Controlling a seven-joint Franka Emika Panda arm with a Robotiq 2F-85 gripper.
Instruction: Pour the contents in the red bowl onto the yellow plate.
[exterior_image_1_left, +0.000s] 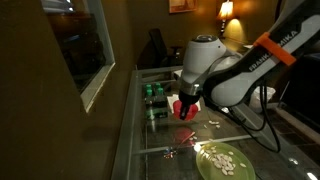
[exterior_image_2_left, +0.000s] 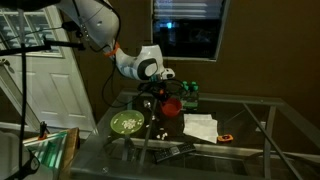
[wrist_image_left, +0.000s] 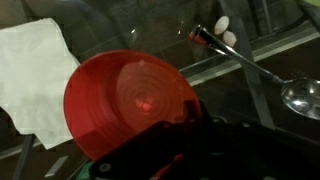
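The red bowl (exterior_image_1_left: 186, 107) comes down onto the glass table beside the green-capped bottles next and my gripper releases it, because its pieces already lie on the yellow plate.
The red bowl (wrist_image_left: 130, 100) fills the wrist view, and my gripper (wrist_image_left: 165, 135) is shut on its rim. The bowl looks empty inside. In both exterior views the bowl (exterior_image_1_left: 186, 107) (exterior_image_2_left: 172, 103) hangs from the gripper (exterior_image_1_left: 188, 100) (exterior_image_2_left: 165, 95) above the glass table. The light green plate (exterior_image_1_left: 224, 162) (exterior_image_2_left: 127, 123) lies on the table to one side of the bowl. Small pale pieces, the contents (exterior_image_1_left: 222, 158) (exterior_image_2_left: 128, 121), lie scattered on the plate. The bowl is apart from the plate.
Green-capped bottles stand behind the bowl. A white napkin (wrist_image_left: 35, 70) (exterior_image_2_left: 200, 126) lies on the glass table (exterior_image_1_left: 165, 150). A metal spoon (wrist_image_left: 270, 80) and two pale pieces (wrist_image_left: 225, 32) lie nearby. A small orange thing (exterior_image_2_left: 226, 137) sits beside the napkin.
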